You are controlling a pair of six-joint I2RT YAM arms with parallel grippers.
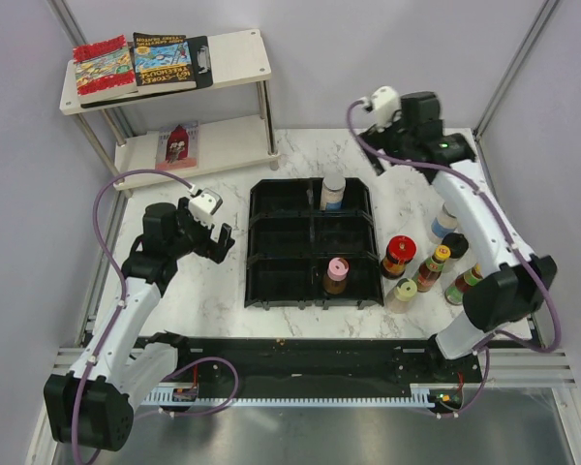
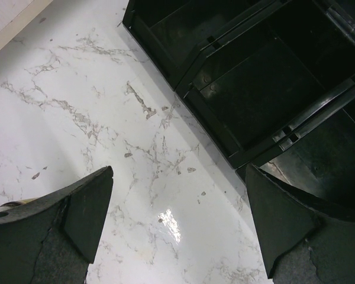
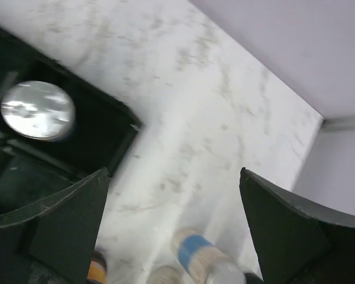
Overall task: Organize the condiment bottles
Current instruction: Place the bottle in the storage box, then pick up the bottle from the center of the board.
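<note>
The blue-labelled bottle (image 1: 450,210) (image 3: 225,274) still stands outside the tray, so I need to move my right gripper to the right in the top view, back and down onto the blue-labelled bottle's cap.
A black compartmented tray (image 1: 271,242) lies mid-table. A silver-capped jar (image 1: 333,191) stands in its back right compartment and a pink-capped bottle (image 1: 336,274) in its front right one. Right of the tray stand a red-capped jar (image 1: 399,256), a yellow-capped bottle (image 1: 433,266), a cream-capped jar (image 1: 402,294), a black-capped bottle (image 1: 454,244), a blue-labelled bottle (image 1: 443,225) and a yellow-capped green bottle (image 1: 462,285). My left gripper (image 1: 216,242) (image 2: 178,177) is open and empty over bare marble left of the tray (image 2: 225,100). My right gripper (image 1: 387,155) (image 3: 173,177) is open and empty above the table beyond the tray's back right corner; the silver cap (image 3: 37,110) and blue-labelled bottle (image 3: 207,257) show below it.
A white two-tier shelf (image 1: 242,58) stands at the back left, with colourful books (image 1: 136,66) on top and a small book (image 1: 177,145) on the lower tier. Metal frame posts rise at the table's back corners. Purple walls close in the back and sides.
</note>
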